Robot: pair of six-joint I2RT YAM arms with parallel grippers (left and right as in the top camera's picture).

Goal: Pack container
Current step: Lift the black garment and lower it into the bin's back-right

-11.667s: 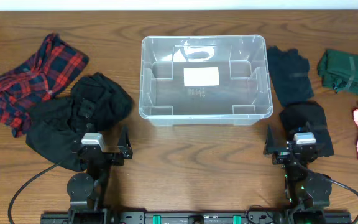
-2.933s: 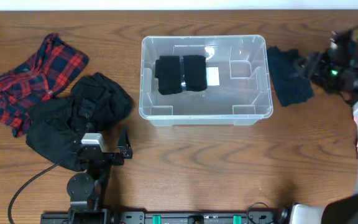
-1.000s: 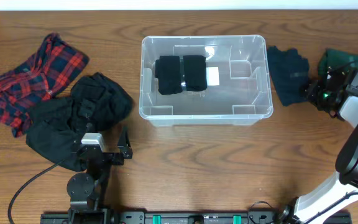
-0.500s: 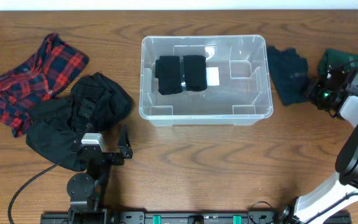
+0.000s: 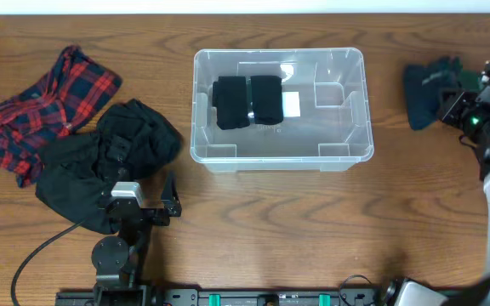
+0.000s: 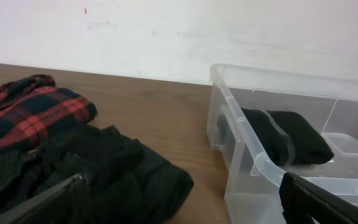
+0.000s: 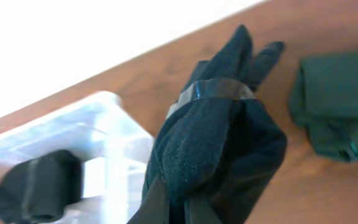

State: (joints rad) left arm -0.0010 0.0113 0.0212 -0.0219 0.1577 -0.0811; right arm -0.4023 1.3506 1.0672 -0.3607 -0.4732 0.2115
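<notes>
The cloth in my right gripper needs to swing left in the overhead view next, over to the container's empty half (image 5: 324,100), and then I need to lower the cloth and release.
The clear container (image 5: 281,54) stands mid-table with a black folded garment (image 5: 247,102) lying in its left half beside the white label (image 5: 291,104). To its right, my right gripper (image 5: 459,107) is shut on a dark blue folded cloth (image 5: 424,89) and holds it off the table. In the right wrist view the cloth (image 7: 216,137) bulges above the closed gripper (image 7: 185,210), with the container (image 7: 73,124) behind at left. My left gripper (image 5: 128,189) rests open near the front edge. The left wrist view shows it (image 6: 182,208) empty, with the container (image 6: 260,168) at right.
A red plaid shirt (image 5: 45,98) and a black garment heap (image 5: 113,157) lie left of the container, the heap right by my left gripper. A dark green folded cloth (image 7: 334,106) lies on the table at the far right.
My right gripper has closed on the dark blue cloth and lifted it off the table, carrying it a little to the right. The left arm has not moved.
</notes>
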